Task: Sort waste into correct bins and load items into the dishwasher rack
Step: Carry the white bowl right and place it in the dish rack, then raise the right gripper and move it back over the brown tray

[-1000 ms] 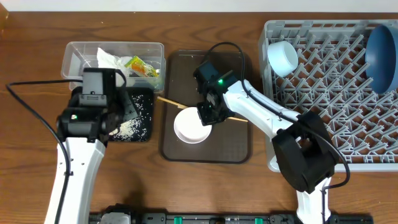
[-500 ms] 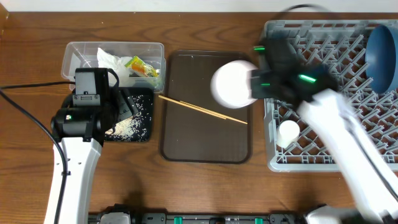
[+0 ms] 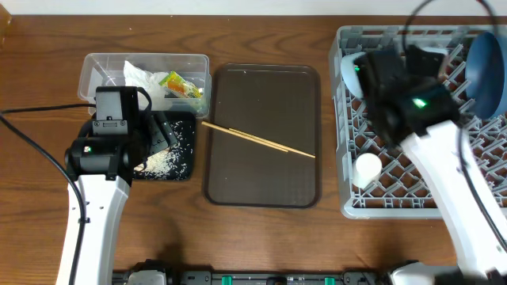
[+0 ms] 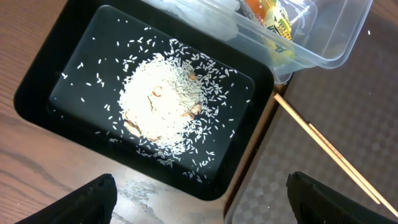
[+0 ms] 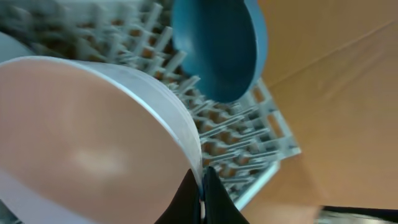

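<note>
The right gripper moves toward the serving tray's side next and lowers the white bowl between the light blue bowl point(image 3: 347, 73) and the small white cup.
My right gripper point(image 5: 202, 190) is shut on the rim of the white bowl point(image 5: 93, 137) and holds it over the grey dishwasher rack point(image 5: 249, 140), next to the dark blue dish point(image 5: 217, 50). From overhead the right arm point(image 3: 412, 103) covers the rack's point(image 3: 412, 198) back. A light blue bowl point(image 3: 347, 73) and a small white cup point(image 3: 367, 169) sit in the rack. My left gripper point(image 4: 202, 208) stands open above the near edge of the black tray point(image 4: 56, 74) of rice point(image 4: 161, 102). The clear tub point(image 3: 99, 67) holds tissue point(image 3: 141, 77) and a wrapper point(image 3: 181, 84).
The dark brown serving tray point(image 3: 261, 170) lies between the bins and the rack, with two chopsticks point(image 3: 257, 140) slanting across it. One chopstick end point(image 4: 323, 149) reaches toward the black tray's corner. Bare wooden table point(image 3: 238, 237) runs along the front.
My right arm lifted the white bowl off the brown tray and carried it right, over the rack. The left gripper opened wider while its arm stayed over the black tray.
</note>
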{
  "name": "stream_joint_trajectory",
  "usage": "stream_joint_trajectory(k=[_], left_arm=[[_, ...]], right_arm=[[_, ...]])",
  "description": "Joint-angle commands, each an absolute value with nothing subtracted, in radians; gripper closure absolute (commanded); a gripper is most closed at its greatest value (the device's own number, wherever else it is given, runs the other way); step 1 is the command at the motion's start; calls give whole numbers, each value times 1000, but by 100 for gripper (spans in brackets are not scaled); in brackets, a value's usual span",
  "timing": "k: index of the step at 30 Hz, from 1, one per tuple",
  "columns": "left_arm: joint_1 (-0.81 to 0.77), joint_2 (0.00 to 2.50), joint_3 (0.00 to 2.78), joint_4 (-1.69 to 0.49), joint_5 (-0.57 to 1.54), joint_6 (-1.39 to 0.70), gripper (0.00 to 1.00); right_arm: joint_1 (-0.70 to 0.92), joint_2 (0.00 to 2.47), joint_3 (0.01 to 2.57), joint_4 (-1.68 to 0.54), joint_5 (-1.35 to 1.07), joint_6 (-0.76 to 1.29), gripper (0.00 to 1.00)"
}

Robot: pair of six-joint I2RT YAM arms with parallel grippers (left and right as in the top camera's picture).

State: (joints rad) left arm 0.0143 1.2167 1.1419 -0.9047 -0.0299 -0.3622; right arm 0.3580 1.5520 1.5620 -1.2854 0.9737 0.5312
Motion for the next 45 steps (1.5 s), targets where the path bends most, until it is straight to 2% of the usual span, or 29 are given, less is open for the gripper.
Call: stream_joint_trajectory(k=[1,5,17,27,30,32,34,37,42,45], left_arm=[[19,1221,1164,-905,-39,-356,10],[19,1221,1164,-905,-39,-356,10],[19,1221,1164,-905,-39,-356,10],[19,1221,1164,-905,-39,-356,10],[19,1221,1164,-905,-39,-356,10],[19,1221,1164,-905,-39,-356,9],[19,1221,1164,-905,-39,-356,10],[19,1221,1164,-905,-39,-356,9],[19,1221,1164,-904,-39,-356,10],[19,1221,1164,-905,-39,-356,9]], right_arm=[[355,1650,1554,-1287,1192,473,99],[373,1769,1554,-1290,1231,384,99],[447,2002,1554,-1364,1275,384,99],[533,2013,1554,-1357,1241,387,99],[551,2013,1554,-1358,1196,387,96],[559,2013,1554,-1357,1172,387,82],[563,2013,1554,-1359,1170,387,62],[564,2012,1554,-1362,1169,388,46],[561,1983,1577,-1361,1169,388,28],[559,1943,1617,-1357,1153,387,24]])
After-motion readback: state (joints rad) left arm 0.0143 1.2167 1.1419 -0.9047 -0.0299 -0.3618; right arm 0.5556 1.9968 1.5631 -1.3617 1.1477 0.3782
